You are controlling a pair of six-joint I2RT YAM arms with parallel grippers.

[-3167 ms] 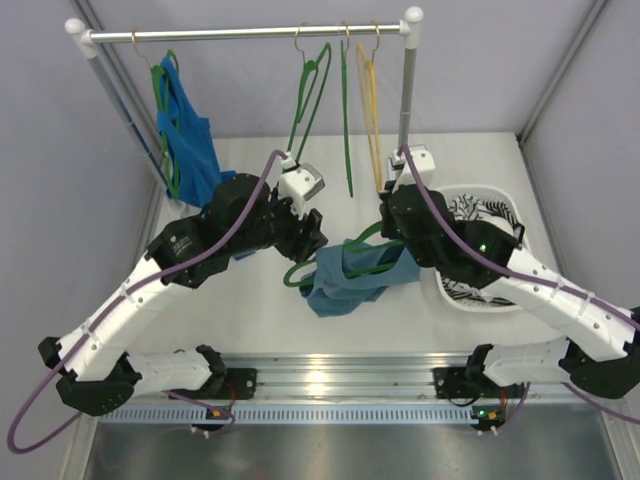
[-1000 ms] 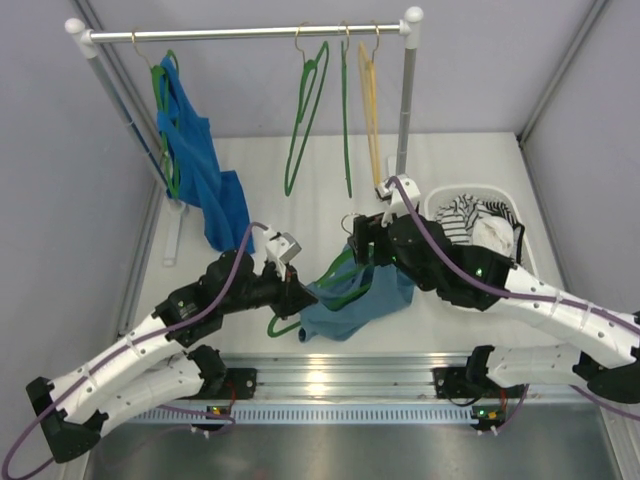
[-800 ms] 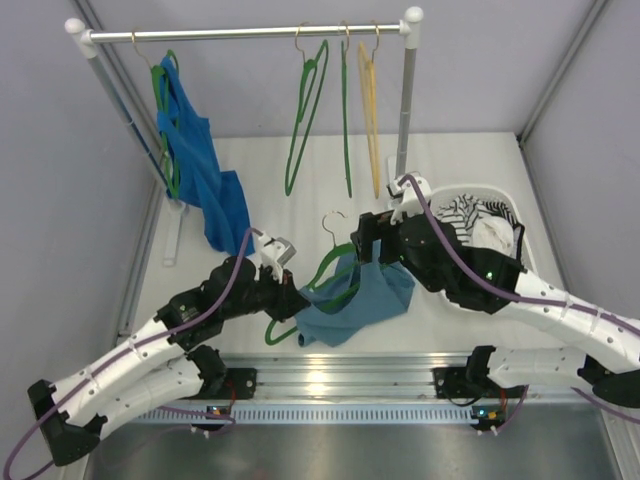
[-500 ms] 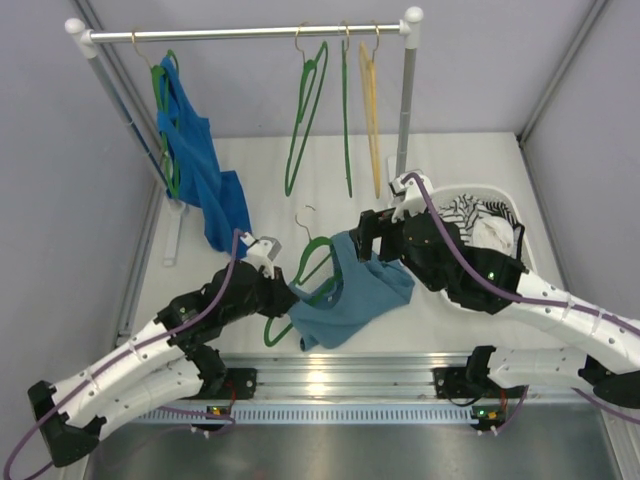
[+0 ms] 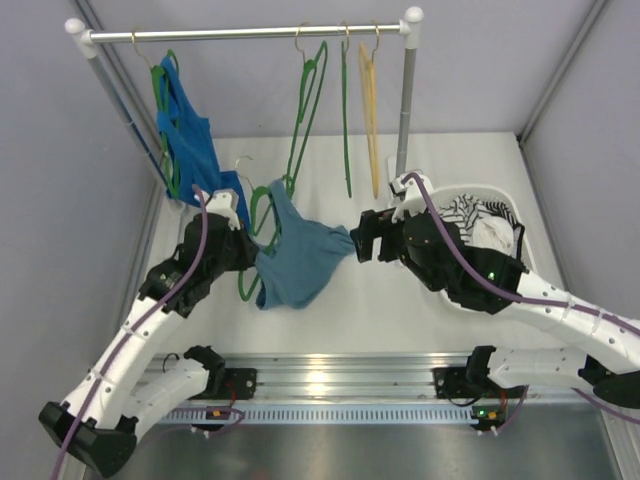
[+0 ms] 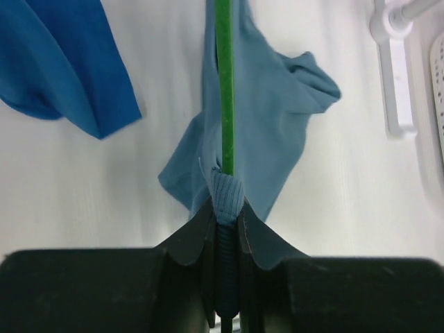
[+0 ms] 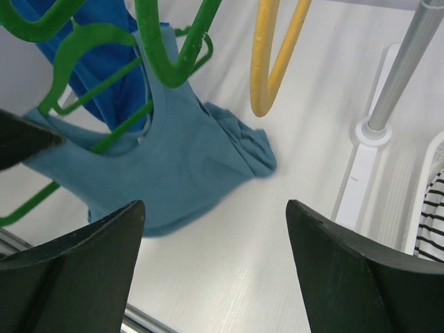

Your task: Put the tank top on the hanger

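I need to lift my left gripper outward next, bring the hanger's hook over the rack's bar (image 5: 184,36) beside the royal-blue garment, and let go, as that part is bare.
The teal-blue tank top (image 5: 300,258) hangs on a dark-green hanger (image 5: 262,212), held above the table left of centre. My left gripper (image 5: 243,232) is shut on the hanger's bar together with a strap of the top. In the left wrist view the green hanger (image 6: 224,83) runs up from the left gripper (image 6: 225,208), with the tank top (image 6: 274,104) draped behind it. My right gripper (image 5: 358,238) stands open and empty just right of the top. The right wrist view shows that right gripper (image 7: 214,208) with the tank top (image 7: 166,173) ahead of it.
A rack rail (image 5: 250,33) at the back carries a royal-blue garment (image 5: 190,140) on its left end, more green hangers (image 5: 305,110) and a yellow hanger (image 5: 371,110). A white basket (image 5: 497,192) with striped cloth (image 5: 462,211) sits at the right, near the rack post (image 7: 402,69).
My left arm has taken the hanger with the tank top and carried it left and back toward the rack. The right gripper has opened near the middle, now apart from the top.
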